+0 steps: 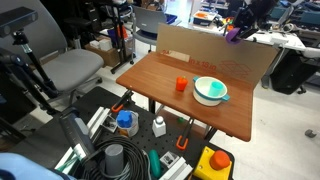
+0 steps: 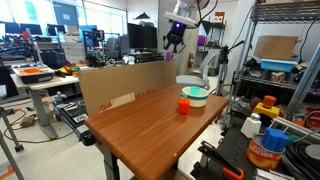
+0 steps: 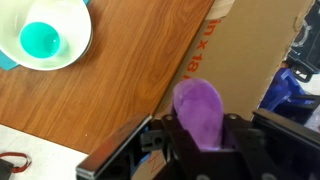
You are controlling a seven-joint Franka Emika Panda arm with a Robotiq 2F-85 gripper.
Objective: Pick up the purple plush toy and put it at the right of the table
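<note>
The bare wood between bowl and wall (image 1: pixel 238 87) is empty, so my gripper needs to move down onto it next from above the cardboard wall to release the toy.
My gripper (image 3: pixel 203 140) is shut on the purple plush toy (image 3: pixel 200 108). The toy sticks out from between the fingers in the wrist view. In both exterior views the gripper (image 1: pixel 238 27) (image 2: pixel 176 35) holds the toy (image 1: pixel 233 34) (image 2: pixel 170 43) high in the air, above the cardboard wall (image 1: pixel 215 52) at the far edge of the wooden table (image 1: pixel 160 85). In the wrist view the table (image 3: pixel 120 70) and the cardboard wall (image 3: pixel 250 50) lie below the toy.
A white bowl with a teal inside (image 1: pixel 210 90) (image 2: pixel 194 94) (image 3: pixel 45 38) and a small orange object (image 1: pixel 181 85) (image 2: pixel 184 105) stand on the table. Bottles, cables and tools lie on the shelf beside the table (image 1: pixel 130 140). An office chair (image 1: pixel 70 65) stands nearby.
</note>
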